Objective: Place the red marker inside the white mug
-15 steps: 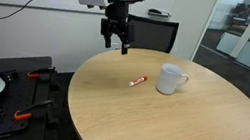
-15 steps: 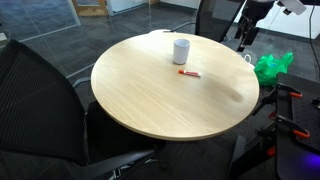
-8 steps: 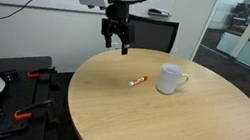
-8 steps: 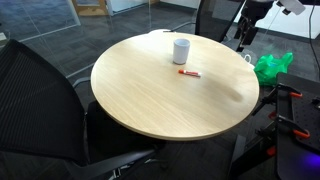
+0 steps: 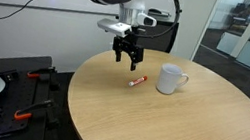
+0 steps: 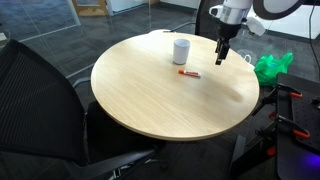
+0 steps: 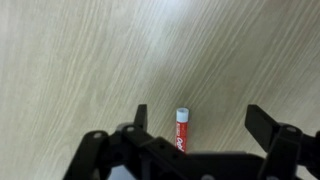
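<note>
The open fingers are still above and short of the red body of the marker (image 5: 137,81) (image 7: 182,129), so I next need to move my gripper outward and down to close across it.
The red marker (image 5: 137,81) lies flat on the round wooden table (image 5: 177,124), just beside the white mug (image 5: 171,79). Both show in the other exterior view too, the marker (image 6: 189,74) in front of the mug (image 6: 181,50). My gripper (image 5: 126,60) hangs open above the table, a little above and behind the marker. In the wrist view the marker (image 7: 182,129) lies between my spread fingers, whitish end pointing away, and my gripper (image 7: 200,125) holds nothing. The mug is out of the wrist view.
A black office chair (image 6: 45,100) stands close to the table's edge. Another chair (image 5: 156,33) is behind the table. A green bag (image 6: 272,66) lies on the floor beside the table, and clamps and tools (image 5: 33,76) lie on a low black bench.
My gripper has moved a short way over the table and dropped lower, ending above the marker and to one side of it. The marker and mug have not moved.
</note>
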You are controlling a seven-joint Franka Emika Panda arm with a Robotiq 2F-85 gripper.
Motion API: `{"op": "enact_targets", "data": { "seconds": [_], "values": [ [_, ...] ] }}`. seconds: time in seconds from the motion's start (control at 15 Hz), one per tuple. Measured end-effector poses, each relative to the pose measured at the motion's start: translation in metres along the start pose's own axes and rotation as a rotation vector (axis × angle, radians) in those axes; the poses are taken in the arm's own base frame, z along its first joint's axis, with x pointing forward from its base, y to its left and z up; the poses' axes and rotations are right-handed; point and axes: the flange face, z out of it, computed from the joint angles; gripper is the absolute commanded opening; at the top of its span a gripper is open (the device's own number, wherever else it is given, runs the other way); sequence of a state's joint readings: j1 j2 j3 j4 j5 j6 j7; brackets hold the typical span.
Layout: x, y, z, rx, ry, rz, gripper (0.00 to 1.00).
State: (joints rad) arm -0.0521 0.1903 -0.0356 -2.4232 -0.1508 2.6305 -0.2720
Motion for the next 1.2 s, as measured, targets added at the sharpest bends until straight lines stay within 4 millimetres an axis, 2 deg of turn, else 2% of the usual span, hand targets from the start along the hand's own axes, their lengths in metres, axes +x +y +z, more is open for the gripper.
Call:
{"op": "enact_targets", "data": {
  "seconds": [0.2, 0.47, 1.2],
  "values": [
    [0.019, -0.006, 0.029, 0.007, -0.007, -0.026, 1.00],
    [0.036, -0.011, 0.056, -0.003, 0.005, -0.068, 1.00],
    [0.063, 0.000, 0.095, -0.008, 0.100, -0.044, 1.00]
  ]
}}
